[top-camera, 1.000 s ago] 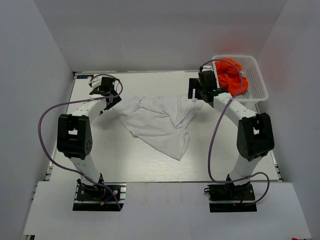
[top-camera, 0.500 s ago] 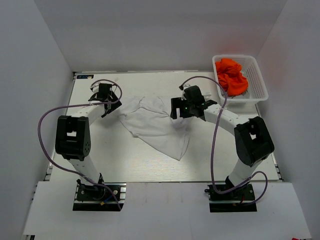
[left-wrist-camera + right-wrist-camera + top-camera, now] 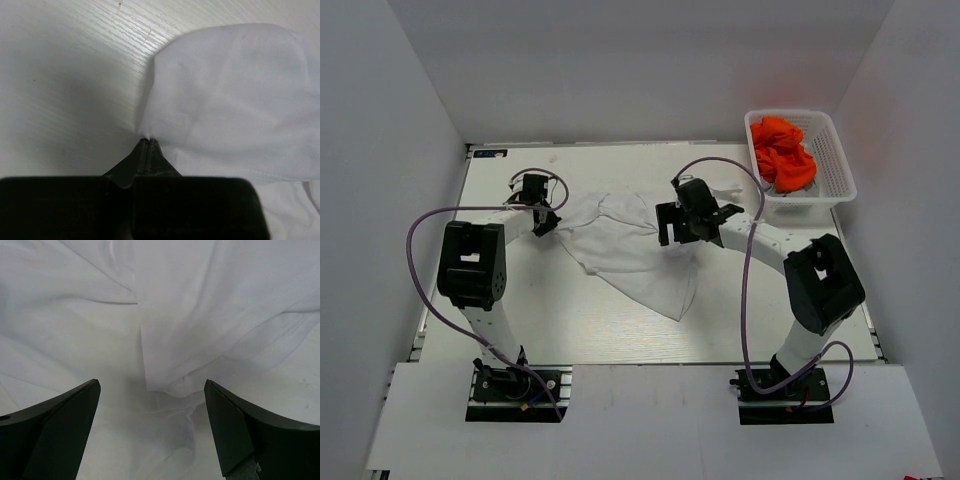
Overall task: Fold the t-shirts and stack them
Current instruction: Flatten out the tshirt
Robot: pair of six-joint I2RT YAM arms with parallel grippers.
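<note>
The pointed corner (image 3: 150, 384) of the white t-shirt's upper layer lies between the right gripper's open fingers, so the right gripper should move down onto that corner next and close there.
A plain white t-shirt (image 3: 630, 255) lies crumpled across the middle of the table. My left gripper (image 3: 545, 226) is at its left edge. In the left wrist view the left gripper (image 3: 146, 141) is shut, with a small tip of the white t-shirt (image 3: 230, 95) pinched between its tips. My right gripper (image 3: 668, 230) hovers over the shirt's upper right part. Seen from the right wrist, the right gripper (image 3: 151, 386) is open, with folds of the white t-shirt (image 3: 165, 315) below and nothing held. Bright orange t-shirts (image 3: 782, 160) are heaped in the basket.
The white lattice basket (image 3: 840, 182) stands at the table's back right corner. Grey walls close in the table (image 3: 540, 315) on three sides. Purple cables loop off both arms.
The left gripper went from open to shut on the shirt's left edge. The right arm moved left and to the front over the white shirt and stayed open.
</note>
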